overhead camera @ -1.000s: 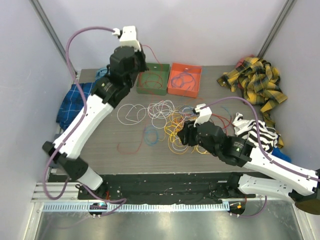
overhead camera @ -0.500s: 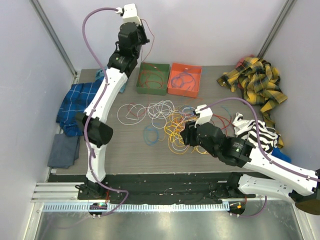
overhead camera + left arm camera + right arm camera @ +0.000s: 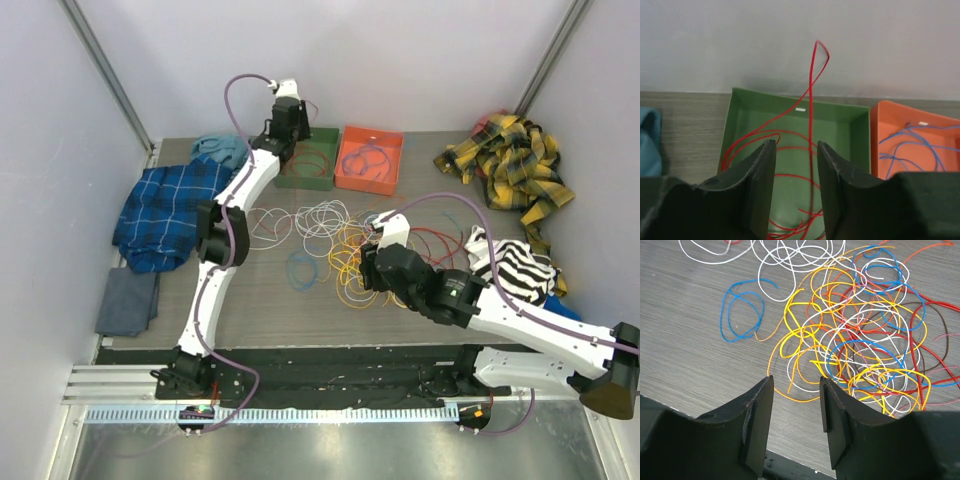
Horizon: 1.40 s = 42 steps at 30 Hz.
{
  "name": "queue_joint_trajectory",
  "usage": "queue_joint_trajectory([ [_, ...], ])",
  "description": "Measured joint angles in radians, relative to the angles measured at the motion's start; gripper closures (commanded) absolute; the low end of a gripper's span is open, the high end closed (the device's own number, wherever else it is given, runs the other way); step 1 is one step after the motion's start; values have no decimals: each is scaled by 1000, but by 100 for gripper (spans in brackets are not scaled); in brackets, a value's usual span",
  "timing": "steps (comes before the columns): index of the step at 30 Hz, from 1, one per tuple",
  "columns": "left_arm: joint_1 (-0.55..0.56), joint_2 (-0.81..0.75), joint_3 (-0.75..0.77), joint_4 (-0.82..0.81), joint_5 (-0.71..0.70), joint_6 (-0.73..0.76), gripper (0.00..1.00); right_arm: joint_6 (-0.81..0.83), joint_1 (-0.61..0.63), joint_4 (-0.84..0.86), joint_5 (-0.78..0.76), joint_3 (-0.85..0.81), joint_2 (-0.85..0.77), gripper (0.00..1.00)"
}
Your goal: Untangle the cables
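Note:
My left gripper moves back past the green box's near edge and down onto the thin red cable (image 3: pixel 289 226) next.
A tangle of yellow, orange, red, white and blue cables (image 3: pixel 352 252) lies mid-table, also filling the right wrist view (image 3: pixel 865 340). Loose white loops (image 3: pixel 320 218) and a blue loop (image 3: pixel 300 268) lie beside it. My left gripper (image 3: pixel 291 135) hangs over the green box (image 3: pixel 305 178); its jaws (image 3: pixel 796 145) are open. A red cable (image 3: pixel 811 100) runs between them, close to the right finger, down into the green box (image 3: pixel 840 114), where it lies in coils. My right gripper (image 3: pixel 372 262) is open (image 3: pixel 796 382), high over the tangle, holding nothing.
An orange box (image 3: pixel 372 180) with blue wire (image 3: pixel 900 112) stands right of the green one. Blue plaid (image 3: pixel 160 205), teal (image 3: pixel 220 150) and grey (image 3: pixel 128 302) cloths lie on the left. Yellow plaid (image 3: pixel 515 165) and striped (image 3: pixel 515 265) cloths lie on the right.
My left arm has stretched forward and come down from high at the back to the green box. Its jaws have opened off the red cable. The right arm has barely moved.

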<state>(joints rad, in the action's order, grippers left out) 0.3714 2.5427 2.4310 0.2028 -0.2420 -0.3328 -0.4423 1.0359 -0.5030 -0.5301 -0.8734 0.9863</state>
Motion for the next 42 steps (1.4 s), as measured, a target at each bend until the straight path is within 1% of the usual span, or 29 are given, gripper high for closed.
queue_joint_trajectory([
  [2, -1, 14, 0, 3, 6, -9, 25, 3, -5, 0, 1, 0, 24, 51],
  [4, -1, 19, 0, 13, 15, -9, 18, 4, -7, 1, 1, 0, 36, 51],
  [5, -2, 19, -3, 11, 18, -10, 16, 4, -10, 1, 2, 0, 39, 51],
  [6, -2, 16, -4, 10, 19, -10, 7, 4, -11, 2, 2, 0, 40, 51],
  [7, -2, 7, -16, 3, 19, -10, 2, 4, -13, 3, 2, 0, 41, 51],
  [9, -2, -40, -91, -7, 16, -10, 1, 4, -16, 8, 4, 0, 41, 51],
  [11, -2, -117, -199, -13, 7, -12, 0, 4, -17, 13, 5, -2, 41, 51],
  [16, 1, -413, -575, -80, -40, -35, 0, 0, -18, 29, 17, -2, 37, 51],
  [19, 6, -577, -744, -110, -66, -59, 0, -7, -18, 38, 31, -2, 21, 52],
  [20, 8, -635, -812, -143, -71, -70, 0, -10, -18, 43, 36, -1, 14, 52],
  [22, 11, -698, -890, -171, -69, -84, 2, -21, -18, 56, 45, 2, 2, 52],
  [25, 18, -710, -949, -194, -48, -100, 4, -38, -19, 73, 60, 13, -4, 52],
  [33, 47, -548, -978, -185, 25, -132, 10, -68, -19, 76, 78, 36, -5, 52],
  [36, 51, -511, -984, -179, 34, -140, 14, -68, -19, 77, 78, 36, -5, 52],
  [37, 52, -500, -984, -179, 34, -141, 20, -68, -19, 76, 78, 36, -4, 52],
  [39, 51, -471, -983, -178, 35, -148, 26, -68, -19, 77, 78, 36, -4, 52],
  [40, 51, -462, -979, -177, 35, -152, 34, -68, -19, 77, 78, 36, -4, 52],
  [42, 51, -441, -974, -177, 38, -159, 44, -67, -19, 77, 77, 36, -3, 52],
])
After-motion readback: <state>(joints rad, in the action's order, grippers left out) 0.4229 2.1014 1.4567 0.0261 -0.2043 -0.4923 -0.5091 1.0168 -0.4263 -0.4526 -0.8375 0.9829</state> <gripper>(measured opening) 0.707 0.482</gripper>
